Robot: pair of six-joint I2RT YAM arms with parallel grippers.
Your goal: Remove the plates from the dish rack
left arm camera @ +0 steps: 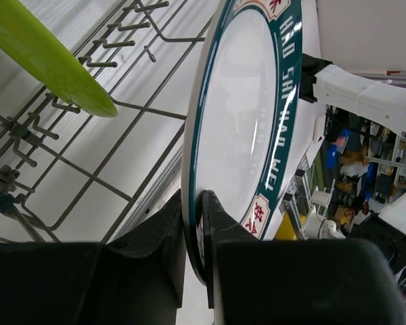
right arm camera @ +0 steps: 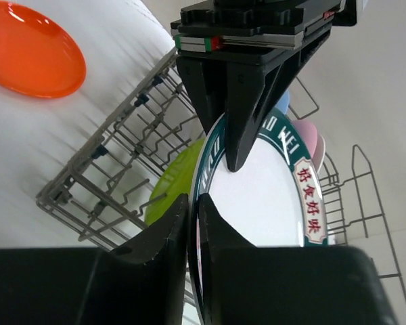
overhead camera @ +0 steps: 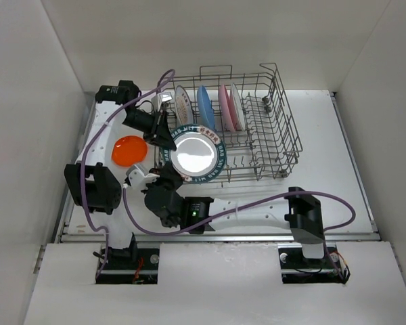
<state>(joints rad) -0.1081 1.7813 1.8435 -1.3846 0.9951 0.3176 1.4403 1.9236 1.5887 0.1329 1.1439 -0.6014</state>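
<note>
Next, my left gripper moves away from the rack over the orange plate, then back and down to the table before that plate (overhead camera: 136,200), where it's empty.
A white plate with a green lettered rim (overhead camera: 193,154) is held flat, face up, over the near-left corner of the grey wire dish rack (overhead camera: 284,128). My left gripper (overhead camera: 168,141) is shut on its rim from the far left, seen close in the left wrist view (left arm camera: 192,203). My right gripper (overhead camera: 172,176) is shut on its near rim, seen close in the right wrist view (right arm camera: 194,203). A lime green plate (left arm camera: 47,54) stands in the rack behind it. A patterned white plate (overhead camera: 183,105), a blue plate (overhead camera: 206,106), a pink plate (overhead camera: 224,106) and another white plate (overhead camera: 235,106) stand upright in the back row.
An orange plate (overhead camera: 129,150) lies flat on the table left of the rack, also in the right wrist view (right arm camera: 30,51). White walls close in the table on three sides. Purple cables run along both arms.
</note>
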